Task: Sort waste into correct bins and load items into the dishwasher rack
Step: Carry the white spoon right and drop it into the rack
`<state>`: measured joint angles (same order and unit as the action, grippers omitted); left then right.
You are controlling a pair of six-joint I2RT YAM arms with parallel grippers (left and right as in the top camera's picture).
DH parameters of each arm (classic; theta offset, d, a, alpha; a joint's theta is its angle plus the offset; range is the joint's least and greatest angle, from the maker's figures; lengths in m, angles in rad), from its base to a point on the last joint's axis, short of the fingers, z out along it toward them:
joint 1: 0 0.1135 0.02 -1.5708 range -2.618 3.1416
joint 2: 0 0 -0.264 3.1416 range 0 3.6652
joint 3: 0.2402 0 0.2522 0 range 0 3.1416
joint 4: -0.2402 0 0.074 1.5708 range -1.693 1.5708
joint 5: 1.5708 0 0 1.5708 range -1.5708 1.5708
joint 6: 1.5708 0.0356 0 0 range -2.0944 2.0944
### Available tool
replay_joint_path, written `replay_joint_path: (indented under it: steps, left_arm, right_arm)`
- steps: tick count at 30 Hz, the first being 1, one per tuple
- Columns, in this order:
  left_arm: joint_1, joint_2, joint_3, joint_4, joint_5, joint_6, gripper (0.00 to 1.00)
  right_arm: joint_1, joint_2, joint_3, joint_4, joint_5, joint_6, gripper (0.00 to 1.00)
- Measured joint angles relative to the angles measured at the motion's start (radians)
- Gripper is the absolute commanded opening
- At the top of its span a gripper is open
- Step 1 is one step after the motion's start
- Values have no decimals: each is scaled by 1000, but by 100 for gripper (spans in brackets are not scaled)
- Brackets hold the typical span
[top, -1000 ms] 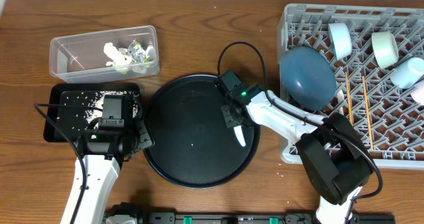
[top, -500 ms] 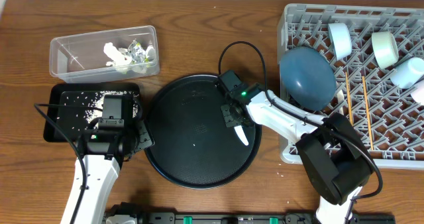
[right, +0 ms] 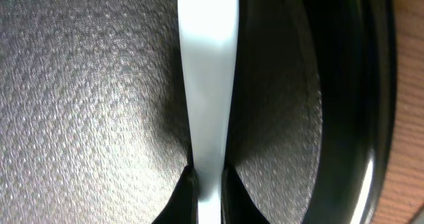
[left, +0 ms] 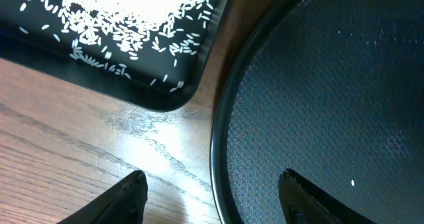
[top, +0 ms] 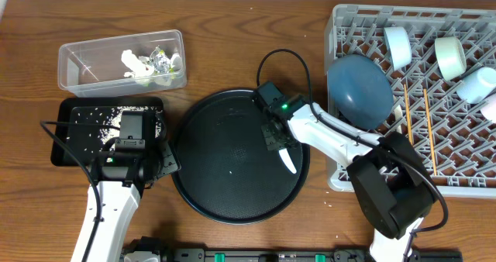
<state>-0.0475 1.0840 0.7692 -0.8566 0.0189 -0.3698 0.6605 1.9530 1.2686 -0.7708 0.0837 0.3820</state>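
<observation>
The rack's free gap between the chopsticks is right of my right gripper in the overhead view, so I will next lift the spoon [top: 287, 161] across, lower it and release.
My right gripper [top: 273, 135] [right: 209, 177] is shut on a pale light-blue plastic spoon [top: 287, 161] [right: 207, 71] over the right part of the large round black tray [top: 201, 184] [right: 79, 105]. My left gripper [left: 212, 191] [top: 136, 149] is open and empty, low over the table, straddling the round tray's left rim. The shallow black rectangular tray [top: 62, 142] [left: 132, 85] holds loose white rice grains [top: 97, 118] [left: 132, 12]. The clear tub [top: 77, 64] holds tissue pieces [top: 136, 64] and a wrapper [top: 160, 59]. The grey rack [top: 465, 107] holds a dark blue dish [top: 356, 87], cups [top: 449, 56] and chopsticks [top: 409, 111].
A lone rice grain [left: 352, 182] lies on the round tray. The rack stands at the right edge of the table, the tub and the black rectangular tray at the left. Bare wooden table [top: 256, 29] lies behind the round tray.
My right gripper has shifted slightly to the right with the spoon. The left arm has not moved.
</observation>
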Motion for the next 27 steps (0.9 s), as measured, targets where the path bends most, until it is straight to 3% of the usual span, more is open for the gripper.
replay_joint_path:
  steps: [16, 22, 27]
  left_arm:
    - [0, 0, 0, 0, 0, 0, 65]
    - [0, 0, 0, 0, 0, 0, 65]
    - [0, 0, 0, 0, 0, 0, 65]
  right_arm:
    - [-48, -327, 38, -89, 3, -71, 1]
    - [-185, -476, 40, -147, 12, -143, 1]
    - [-383, -583, 40, -183, 37, -227, 1]
